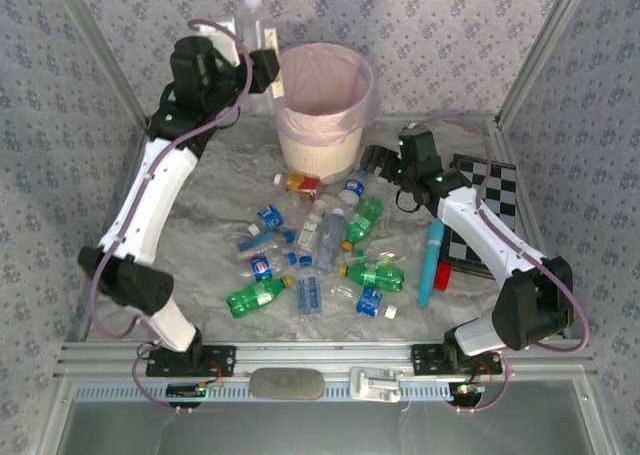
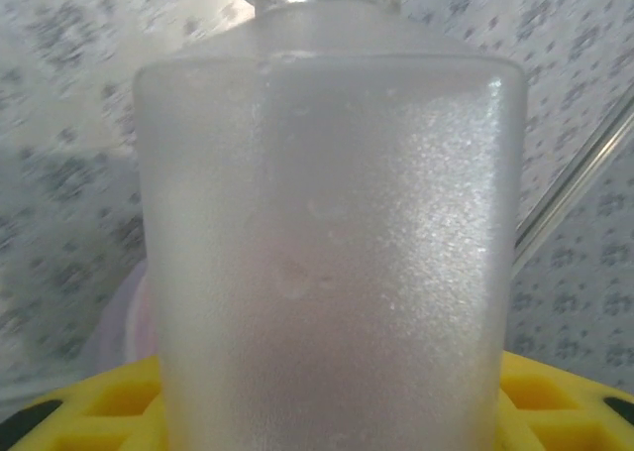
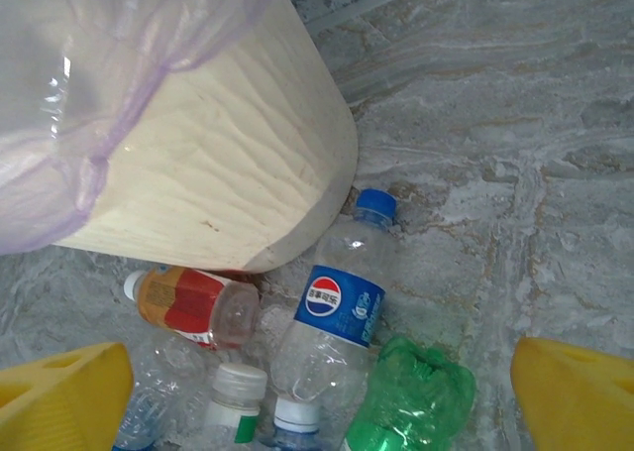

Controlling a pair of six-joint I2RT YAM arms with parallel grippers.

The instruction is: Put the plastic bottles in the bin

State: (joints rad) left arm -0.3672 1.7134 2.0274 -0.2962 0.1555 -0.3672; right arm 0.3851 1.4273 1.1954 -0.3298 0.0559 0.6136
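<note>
The frosted clear bottle (image 1: 255,30) in my left gripper is still beside the bin's rim, so I need to move it sideways over the bin's opening (image 1: 324,83) next and lower it.
My left gripper (image 1: 262,65) is raised beside the left rim of the bin (image 1: 318,150) and is shut on a frosted clear bottle (image 1: 255,30). In the left wrist view this bottle (image 2: 327,243) stands upright between the yellow fingers (image 2: 89,411). The cream bin has a pink bag (image 1: 325,75) over its rim. My right gripper (image 1: 385,163) hangs open just right of the bin's foot, nothing between its fingers (image 3: 59,392). Below it lie a blue-labelled bottle (image 3: 337,302), an orange-red-labelled bottle (image 3: 193,307) and a crushed green bottle (image 3: 416,396). Several more bottles (image 1: 310,260) are scattered mid-table.
A turquoise stick (image 1: 432,263) lies right of the bottles, with a separate red object beside it. A black-and-white chequered board (image 1: 490,200) sits under the right arm. Patterned walls and metal frame posts close in the table. The bin's wall (image 3: 228,164) is close to the right gripper.
</note>
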